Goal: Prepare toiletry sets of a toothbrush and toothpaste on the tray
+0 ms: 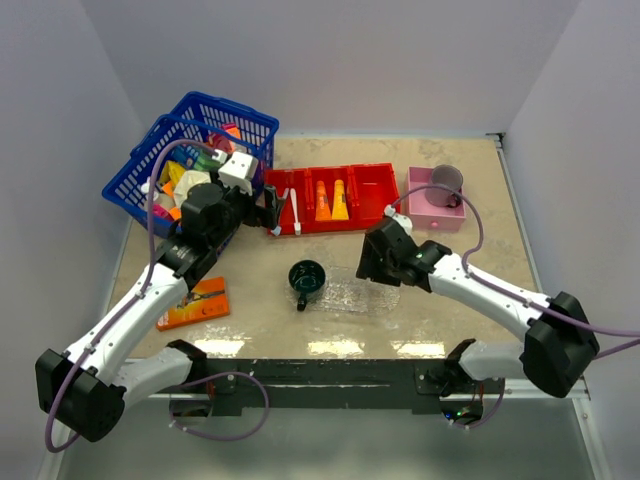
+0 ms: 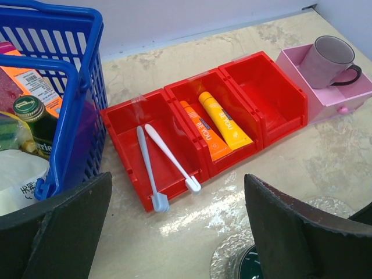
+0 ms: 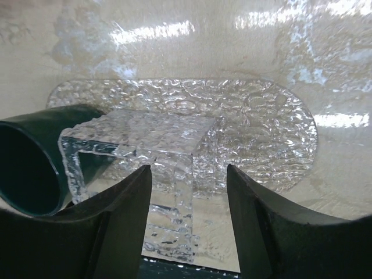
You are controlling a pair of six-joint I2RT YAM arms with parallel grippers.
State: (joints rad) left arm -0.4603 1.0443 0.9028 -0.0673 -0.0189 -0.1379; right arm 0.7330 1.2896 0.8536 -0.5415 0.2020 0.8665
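Note:
The grey mug's open top faces up. So my right gripper rises outward to the pink box next, then comes down over the grey mug's bin-side rim (image 1: 433,181).
Two white toothbrushes (image 2: 144,160) (image 2: 170,157) lie in the left compartment of the red bin (image 2: 125,119), heads over its front rim. An orange tube (image 2: 203,131) and a yellow-orange tube (image 2: 225,119) lie in the middle compartment. My left gripper (image 2: 177,192) hovers open just in front of the bin, holding nothing. The clear bumpy oval tray (image 3: 273,128) lies flat on the table, right of centre (image 1: 365,298). My right gripper (image 3: 187,171) is low over its near edge, open. A clear textured raised piece (image 3: 151,131) stands between its fingers, close to the left one.
A dark green cup (image 1: 306,278) stands upright at the tray's left end. A blue basket (image 1: 190,150) of groceries stands back left, a pink box (image 1: 435,212) with a grey mug (image 1: 446,182) back right, and an orange flat pack (image 1: 195,303) front left.

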